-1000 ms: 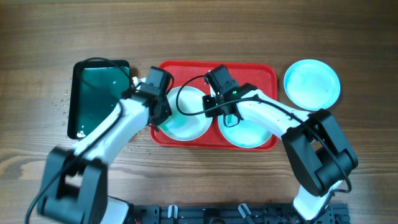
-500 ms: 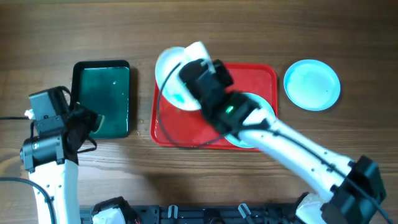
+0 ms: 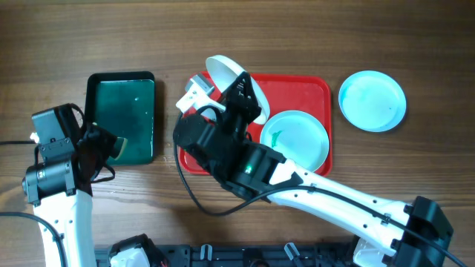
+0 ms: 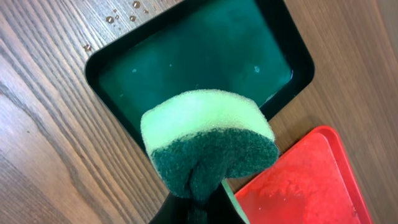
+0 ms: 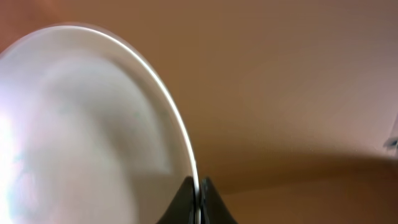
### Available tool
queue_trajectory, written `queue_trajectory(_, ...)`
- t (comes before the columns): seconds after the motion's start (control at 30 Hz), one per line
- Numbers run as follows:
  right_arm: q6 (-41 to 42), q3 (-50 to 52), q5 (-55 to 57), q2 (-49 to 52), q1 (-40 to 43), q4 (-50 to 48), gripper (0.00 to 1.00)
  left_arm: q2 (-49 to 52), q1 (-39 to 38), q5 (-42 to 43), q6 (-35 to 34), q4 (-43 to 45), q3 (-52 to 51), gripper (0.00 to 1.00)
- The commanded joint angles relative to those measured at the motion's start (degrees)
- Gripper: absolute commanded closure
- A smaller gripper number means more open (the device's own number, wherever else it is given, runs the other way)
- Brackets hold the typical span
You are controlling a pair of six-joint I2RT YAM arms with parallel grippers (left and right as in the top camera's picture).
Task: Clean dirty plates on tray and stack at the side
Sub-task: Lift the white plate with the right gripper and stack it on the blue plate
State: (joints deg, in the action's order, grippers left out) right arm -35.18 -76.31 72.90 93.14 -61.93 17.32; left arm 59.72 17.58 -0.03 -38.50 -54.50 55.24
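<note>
The right gripper will next swing over the table's turquoise plate, to the right in the overhead view, go down and let go of the white plate's rim, because the turquoise plate lies clear of the tray.
My right gripper (image 3: 249,95) is shut on the rim of the white plate (image 3: 225,75) and holds it tilted, high above the back left of the red tray (image 3: 315,87). In the right wrist view the jaws (image 5: 198,186) pinch the plate's edge (image 5: 81,124). A pale turquoise plate (image 3: 297,141) with a teal smear lies on the right of the tray. Another turquoise plate (image 3: 372,100) lies on the table to the right. My left gripper (image 4: 199,202) is shut on a green sponge (image 4: 208,140), seen in the overhead view (image 3: 116,149) by the middle of the green tray's front edge.
The dark green black-rimmed tray (image 3: 121,111) holds water, left of the red tray; it also shows in the left wrist view (image 4: 205,56), with the red tray's corner (image 4: 298,186). Water drops (image 4: 118,12) lie on the wood to the left of the green tray.
My left arm has pulled back from the red tray to the left with the sponge. My right arm has lifted the white plate off the tray and tipped it more on edge.
</note>
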Motion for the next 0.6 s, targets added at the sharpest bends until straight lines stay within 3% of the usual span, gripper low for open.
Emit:
queue_trajectory(0.0,27.96,-0.07,-23.04,-0.63,3.5,15.61,0.96,-0.04,0.26,0.68,-0.74,0.15,-0.04,0.96)
queue_trajectory(0.1,49.46,1.77,-43.82,-0.63,12.26,20.04,0.96,0.31,0.26,0.68,-0.76,0.2,-0.07,0.96)
queue_trajectory(0.23,65.31,4.28,-53.75,-0.63,26.6,20.02,0.96,1.99,0.26,0.7,-0.76,0.17,-0.07,0.96)
queue_trajectory(0.37,64.98,4.31,-70.36,-0.63,44.15,20.39,0.96,2.6,0.26,1.84,-0.74,0.17,-0.07,0.96)
queue_trajectory(0.47,65.2,4.42,-73.66,-0.63,62.51,25.03,0.96,2.6,0.26,1.97,-0.74,0.17,-0.07,0.96)
queue_trajectory(0.57,62.36,4.83,-73.59,-0.61,73.33,26.47,0.96,2.6,0.26,1.97,-0.74,0.17,-0.07,0.96)
